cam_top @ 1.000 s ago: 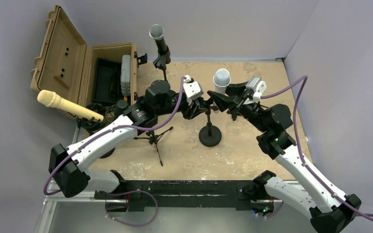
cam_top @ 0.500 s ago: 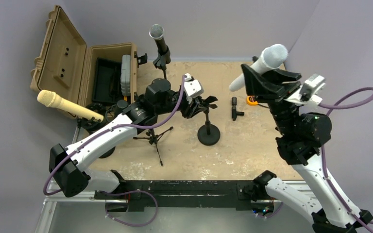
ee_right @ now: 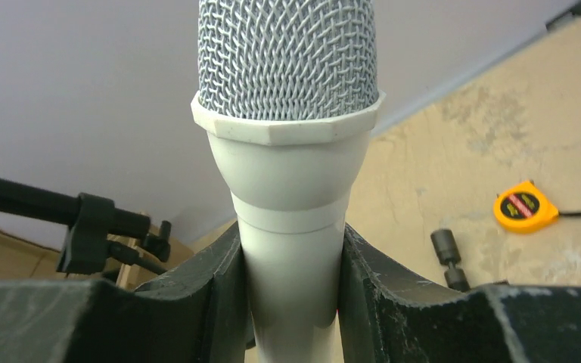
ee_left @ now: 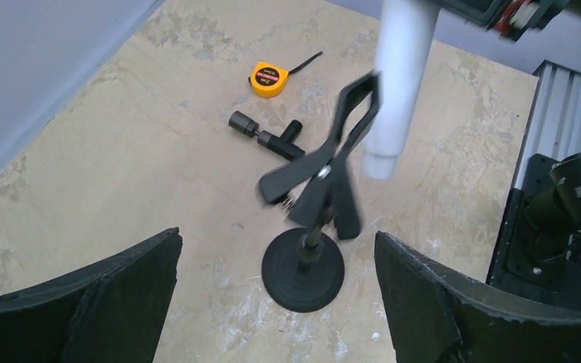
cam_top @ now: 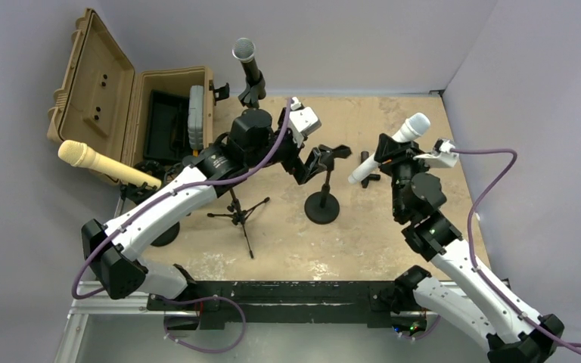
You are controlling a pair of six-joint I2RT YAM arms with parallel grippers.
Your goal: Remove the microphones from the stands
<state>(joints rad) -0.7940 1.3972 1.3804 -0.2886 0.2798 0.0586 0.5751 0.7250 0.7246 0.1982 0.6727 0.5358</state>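
Observation:
The bare tabletop (cam_top: 384,188) beside the black adapter is below. Next, my right gripper should go down, tip the white microphone (cam_top: 402,136) flat onto that clear space, and let go of it.
The white microphone (cam_top: 402,136) with a silver mesh head is out of the stand and tilted in the air, my right gripper (cam_top: 388,153) shut on its body. In the right wrist view both fingers press the white microphone (ee_right: 291,151) at my right gripper (ee_right: 291,302). The black stand (cam_top: 323,208) has a round base, and its empty clip (cam_top: 331,153) is up. My left gripper (cam_top: 308,162) is open just left of the clip. In the left wrist view my left gripper (ee_left: 276,295) hangs wide above the stand base (ee_left: 302,271); the clip (ee_left: 333,174) and microphone tail (ee_left: 397,83) lie beyond.
An open tan case (cam_top: 121,106) stands at the back left. A black microphone (cam_top: 246,64) sits on a stand at the back, a cream microphone (cam_top: 106,166) on another stand at left. A yellow tape measure (ee_left: 269,79) and a black adapter (ee_left: 268,138) lie beyond the stand.
My right gripper pulled the white microphone out of the clip, swung it up to the right, then lowered it. My left gripper let go of the stand, opened and rose a little.

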